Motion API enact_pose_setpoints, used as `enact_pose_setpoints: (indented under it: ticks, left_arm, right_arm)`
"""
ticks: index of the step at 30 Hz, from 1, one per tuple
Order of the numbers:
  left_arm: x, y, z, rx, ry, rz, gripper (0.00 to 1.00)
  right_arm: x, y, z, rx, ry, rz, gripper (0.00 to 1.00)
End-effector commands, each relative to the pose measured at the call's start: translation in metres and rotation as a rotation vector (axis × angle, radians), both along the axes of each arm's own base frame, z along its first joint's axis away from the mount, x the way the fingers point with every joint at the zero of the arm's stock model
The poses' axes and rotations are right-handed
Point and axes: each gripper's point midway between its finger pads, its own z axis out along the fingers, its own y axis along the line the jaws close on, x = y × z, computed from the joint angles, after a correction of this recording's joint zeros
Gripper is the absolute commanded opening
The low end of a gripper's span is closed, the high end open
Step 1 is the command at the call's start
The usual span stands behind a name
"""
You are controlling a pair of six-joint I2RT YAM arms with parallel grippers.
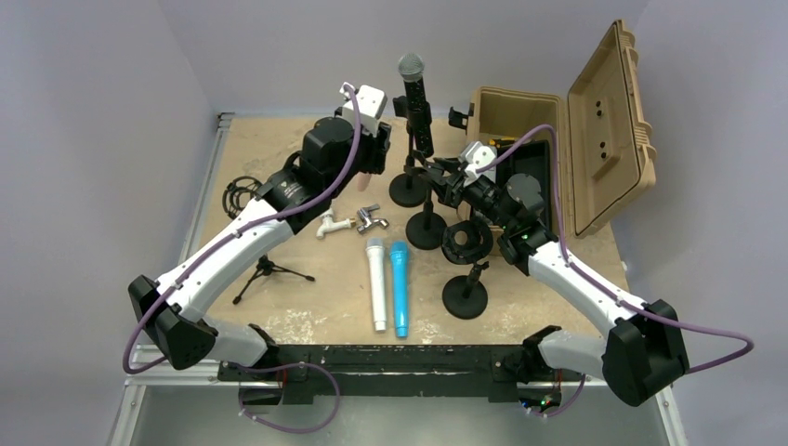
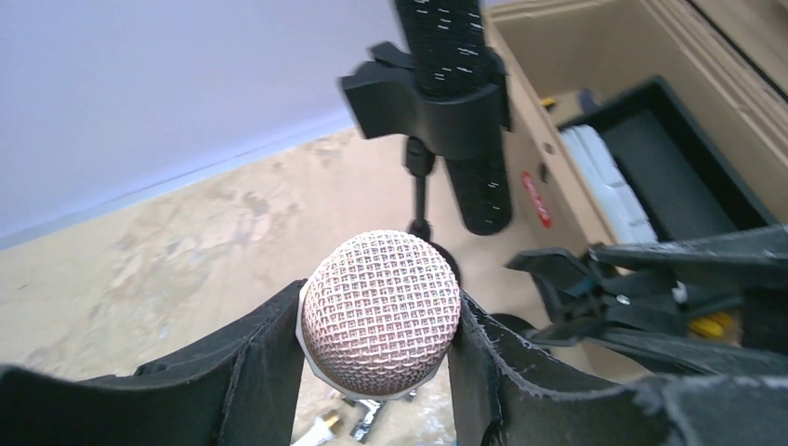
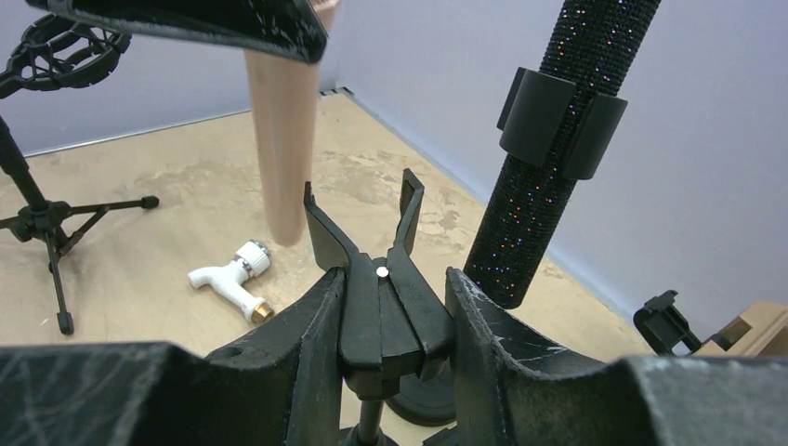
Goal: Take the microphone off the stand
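My left gripper is to move back and down next, tilting the pink microphone flat, and release it on the bare tabletop between tripod and white microphone [image 1: 353,284], because that part of the tabletop is clear.
My left gripper [image 1: 368,160] is shut on the mesh head of a pink microphone [image 2: 381,311]. It holds the microphone upright above the table. The pink handle [image 3: 283,139] hangs free, apart from any clip, and shows below the fingers in the top view [image 1: 363,184]. My right gripper [image 1: 446,178] is shut on the black spring clip [image 3: 381,297] of a small round-base stand [image 1: 426,229]. The clip's prongs stand apart with nothing between them. A black glitter microphone [image 1: 415,93] stays clipped in another stand [image 1: 409,190] just behind.
A white microphone [image 1: 375,283] and a blue one [image 1: 400,288] lie near the front. A white tap [image 1: 331,224], a chrome tap [image 1: 372,218], a small tripod [image 1: 265,272], a shock-mount stand [image 1: 466,243] and an open tan case [image 1: 558,158] surround the grippers.
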Motion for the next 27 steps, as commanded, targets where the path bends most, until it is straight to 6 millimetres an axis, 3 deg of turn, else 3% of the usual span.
enact_pose_setpoints:
  ticks: [1,7,9,14,20,27]
  left_arm:
    - [0.002,0.037,0.027,-0.025,-0.077,0.225,0.0]
    - [-0.013,0.052,0.034,-0.025,-0.039,0.299,0.0]
    - [-0.021,0.058,0.026,-0.03,0.012,0.303,0.0]
    - [-0.056,0.073,-0.032,-0.084,0.24,0.228,0.0]
    - [-0.11,0.058,-0.097,-0.165,0.547,0.024,0.0]
    - [-0.131,0.035,-0.154,-0.229,0.822,0.022,0.0]
  right_arm:
    - [0.003,-0.008,0.008,0.01,-0.044,-0.044,0.0]
    - [0.003,-0.008,0.009,0.011,-0.043,-0.046,0.0]
    - [0.002,-0.006,0.009,0.012,-0.036,-0.036,0.0]
    - [0.005,-0.008,0.014,0.041,-0.028,-0.055,0.0]
    - [-0.006,-0.006,0.028,0.074,-0.055,-0.015,0.0]
    - [-0.011,-0.007,0.032,0.098,-0.052,-0.009,0.0]
